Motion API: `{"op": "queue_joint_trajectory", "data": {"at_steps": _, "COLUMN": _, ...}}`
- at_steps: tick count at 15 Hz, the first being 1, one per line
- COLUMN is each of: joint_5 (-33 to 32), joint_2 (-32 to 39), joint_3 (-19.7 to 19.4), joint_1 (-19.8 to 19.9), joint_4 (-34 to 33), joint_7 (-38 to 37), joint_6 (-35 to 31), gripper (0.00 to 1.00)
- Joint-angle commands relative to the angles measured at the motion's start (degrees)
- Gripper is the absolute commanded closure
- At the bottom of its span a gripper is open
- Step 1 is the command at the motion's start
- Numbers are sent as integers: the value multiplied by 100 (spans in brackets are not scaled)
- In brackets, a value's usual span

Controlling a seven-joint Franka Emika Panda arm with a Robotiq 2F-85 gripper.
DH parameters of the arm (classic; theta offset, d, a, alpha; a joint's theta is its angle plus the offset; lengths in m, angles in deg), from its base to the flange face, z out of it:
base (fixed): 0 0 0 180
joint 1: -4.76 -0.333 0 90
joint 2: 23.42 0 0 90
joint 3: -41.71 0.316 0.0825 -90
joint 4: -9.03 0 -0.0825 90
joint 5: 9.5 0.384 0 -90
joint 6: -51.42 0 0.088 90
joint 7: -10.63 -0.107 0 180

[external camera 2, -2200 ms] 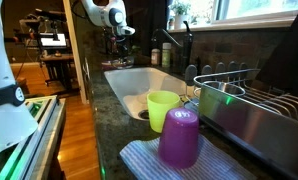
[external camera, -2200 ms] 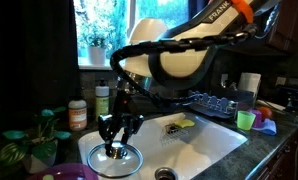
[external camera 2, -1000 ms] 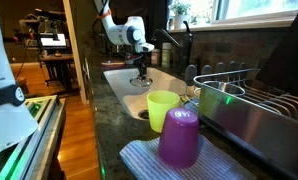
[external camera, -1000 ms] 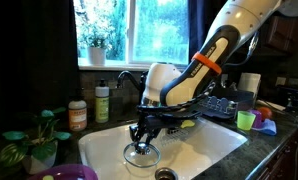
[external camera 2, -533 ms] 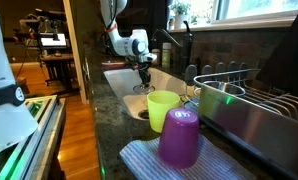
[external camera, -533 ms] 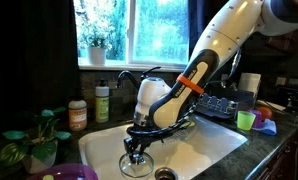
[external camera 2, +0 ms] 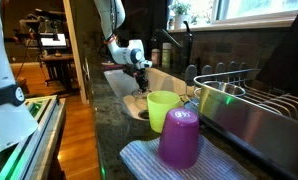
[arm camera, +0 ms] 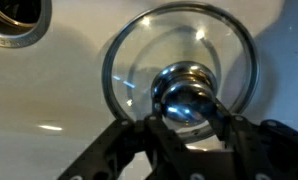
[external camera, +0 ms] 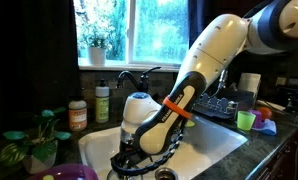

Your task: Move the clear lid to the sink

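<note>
I should next lower my gripper toward the white bottom of the sink beside the drain and let go of the lid's knob. The lid is already hanging low over that bare spot.
The clear lid [arm camera: 139, 60] is round glass with a metal rim and a shiny metal knob [arm camera: 186, 92]. In the wrist view it lies low over the white floor of the sink [arm camera: 59, 100], with the round metal drain [arm camera: 11, 18] at the upper left. My gripper [arm camera: 186, 112] is shut on the knob, one finger on each side. In both exterior views the gripper [external camera: 125, 163] [external camera 2: 142, 72] is down inside the sink [external camera: 214, 142] [external camera 2: 121, 80], near its front, beside the drain [external camera: 166, 174]. The arm hides most of the lid there.
A faucet [external camera: 130, 78] and bottles [external camera: 78, 115] stand behind the sink, a plant [external camera: 31, 140] at its near corner. A green cup [external camera 2: 164, 106], a purple cup [external camera 2: 179, 137] and a metal dish rack [external camera 2: 251, 112] stand on the counter beside it.
The gripper has carried the lid lower and toward the front of the sink, from above the basin floor to close down on it beside the drain.
</note>
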Motion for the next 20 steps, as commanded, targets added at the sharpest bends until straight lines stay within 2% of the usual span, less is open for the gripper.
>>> {"op": "queue_joint_trajectory", "data": {"at_steps": 1, "joint_5": 177, "joint_2": 452, "joint_3": 11, "joint_1": -10, "joint_4": -560, "joint_7": 327, "joint_6": 70, "gripper": 76}}
{"op": "queue_joint_trajectory", "data": {"at_steps": 8, "joint_5": 386, "joint_2": 822, "joint_3": 340, "joint_1": 260, "joint_4": -995, "joint_7": 967, "joint_6": 179, "gripper": 76}}
{"op": "queue_joint_trajectory", "data": {"at_steps": 9, "joint_5": 419, "joint_2": 808, "joint_3": 431, "joint_1": 337, "joint_4": -1017, "joint_7": 1081, "joint_6": 226, "gripper": 26}}
{"op": "queue_joint_trajectory", "data": {"at_steps": 10, "joint_5": 428, "joint_2": 698, "joint_3": 453, "joint_1": 374, "joint_4": -905, "joint_7": 1143, "joint_6": 235, "gripper": 24}}
{"op": "queue_joint_trajectory", "data": {"at_steps": 13, "joint_5": 422, "joint_2": 274, "joint_3": 399, "joint_1": 432, "joint_4": -435, "joint_7": 1182, "joint_6": 197, "gripper": 4}}
{"op": "queue_joint_trajectory", "data": {"at_steps": 14, "joint_5": 386, "joint_2": 122, "joint_3": 392, "joint_1": 470, "joint_4": -259, "joint_7": 1252, "joint_6": 242, "gripper": 0}}
{"op": "queue_joint_trajectory", "data": {"at_steps": 16, "joint_5": 315, "joint_2": -184, "joint_3": 375, "joint_1": 569, "joint_4": 118, "joint_7": 1405, "joint_6": 464, "gripper": 0}}
{"op": "queue_joint_trajectory", "data": {"at_steps": 20, "joint_5": 335, "joint_2": -734, "joint_3": 948, "joint_1": 1244, "joint_4": 1012, "joint_7": 2318, "joint_6": 413, "gripper": 0}}
